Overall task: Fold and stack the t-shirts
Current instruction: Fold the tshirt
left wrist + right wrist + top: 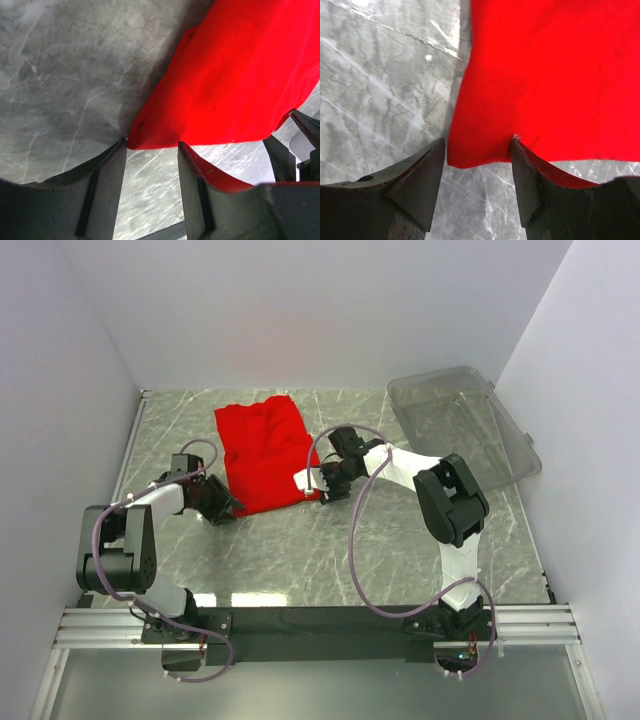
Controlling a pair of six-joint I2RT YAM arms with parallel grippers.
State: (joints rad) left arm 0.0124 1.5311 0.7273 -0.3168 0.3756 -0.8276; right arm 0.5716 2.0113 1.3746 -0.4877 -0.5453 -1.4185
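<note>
The near corner of the red t-shirt is right in front of my left gripper's open fingers, so next I need to keep that gripper low and ease it onto the corner.
The red t-shirt [262,452] lies folded into a rough rectangle on the marble table, left of centre. My left gripper [222,508] is low at its near left corner. In the left wrist view, the left gripper [151,146] is open and the shirt [235,80] has its corner edge right at the fingertips, with bare marble between the fingers. My right gripper [313,481] is at the near right corner. In the right wrist view, the right gripper [477,145] is open too, and the corner of the shirt [545,70] reaches between the fingertips, lying flat on the table.
A clear plastic bin [465,425] stands at the back right, close to the right wall. White walls close in the table [330,550] on three sides. A metal rail [320,625] carrying both arm bases runs along the near edge.
</note>
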